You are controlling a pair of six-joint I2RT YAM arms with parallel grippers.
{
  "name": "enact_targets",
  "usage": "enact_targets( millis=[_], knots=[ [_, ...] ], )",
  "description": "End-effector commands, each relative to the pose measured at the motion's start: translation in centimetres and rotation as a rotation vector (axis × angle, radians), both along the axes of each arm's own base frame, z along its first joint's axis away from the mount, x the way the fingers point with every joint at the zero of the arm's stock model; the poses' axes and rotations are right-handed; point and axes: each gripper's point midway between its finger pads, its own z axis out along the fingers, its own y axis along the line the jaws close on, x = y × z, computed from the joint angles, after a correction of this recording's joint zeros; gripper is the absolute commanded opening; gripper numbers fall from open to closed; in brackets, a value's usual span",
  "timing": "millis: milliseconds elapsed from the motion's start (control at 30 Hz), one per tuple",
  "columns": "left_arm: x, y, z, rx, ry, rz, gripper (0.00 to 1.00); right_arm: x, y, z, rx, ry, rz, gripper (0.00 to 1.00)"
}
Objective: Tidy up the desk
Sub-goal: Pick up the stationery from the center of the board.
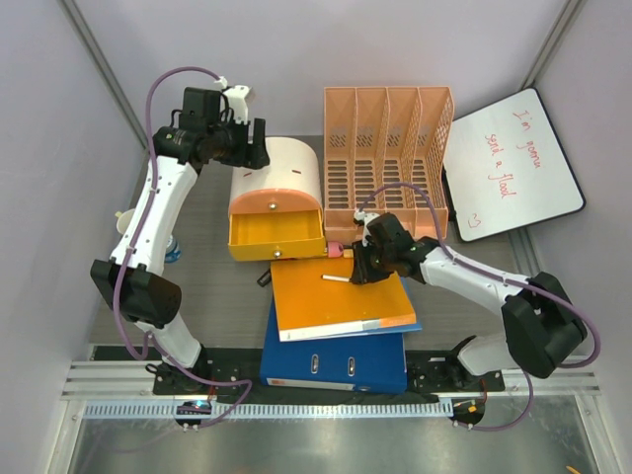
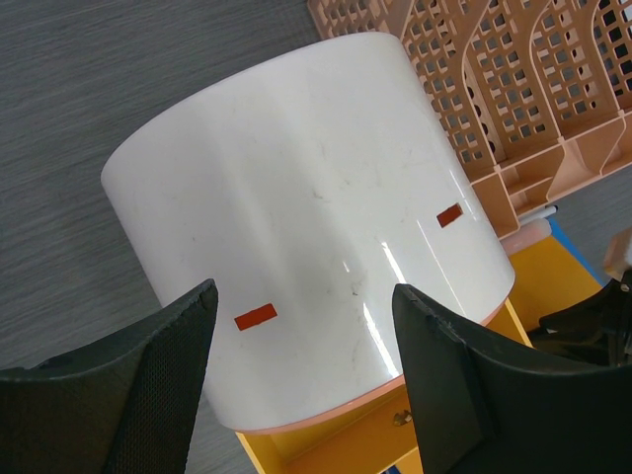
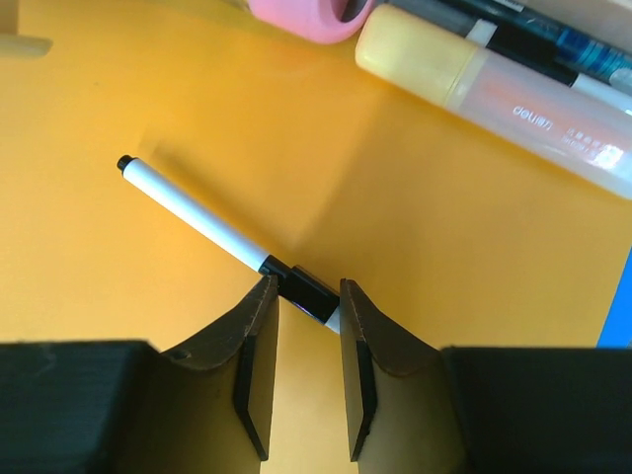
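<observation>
The robot's right gripper needs to raise the marker (image 1: 336,278) and carry it outward, to the left in the top view, over the yellow drawer (image 1: 276,237), because that drawer is open.
A white marker with a black cap (image 3: 197,219) lies on an orange folder (image 1: 341,301) on the dark grey desk (image 1: 212,286). My right gripper (image 3: 304,286) is low over the folder, its jaws narrowed with both tips against the marker's black cap end; in the top view this gripper (image 1: 357,269) sits at the folder's far edge beside the marker (image 1: 336,278). My left gripper (image 2: 306,296) hovers open above a white rounded drawer box (image 2: 296,197) and holds nothing. It stands at the box's far left (image 1: 247,148). The box's yellow drawer (image 1: 276,237) is pulled out.
A blue binder (image 1: 336,360) lies under the orange folder. A peach file rack (image 1: 387,158) stands behind, with a whiteboard (image 1: 513,163) to its right. A pink roll of tape (image 3: 306,15), a glue stick (image 3: 474,74) and pens lie at the folder's far edge.
</observation>
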Motion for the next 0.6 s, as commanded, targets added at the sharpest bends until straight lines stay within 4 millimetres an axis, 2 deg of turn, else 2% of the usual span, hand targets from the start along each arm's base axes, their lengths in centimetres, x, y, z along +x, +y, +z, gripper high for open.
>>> enact_targets(
  millis=[0, 133, 233, 533, 567],
  knots=[
    [0.2, 0.0, 1.9, -0.007, -0.072, -0.005, 0.72, -1.2, 0.0, 1.9, 0.032, -0.004, 0.0, 0.15],
    [0.2, -0.1, 1.8, -0.011, -0.068, -0.005, 0.72, -0.4, -0.3, 3.9, 0.026, -0.06, -0.022, 0.12],
    [0.2, -0.1, 2.0, -0.013, -0.072, -0.005, 0.72, 0.5, -0.2, 6.3, 0.04, -0.113, -0.036, 0.12],
    [0.2, -0.2, 2.2, -0.019, -0.076, -0.007, 0.72, 2.4, 1.0, 13.6, 0.099, -0.216, -0.025, 0.11],
    [0.2, -0.2, 2.1, -0.02, -0.072, -0.005, 0.72, 2.8, 1.6, 15.2, 0.119, -0.238, -0.015, 0.11]
  ],
)
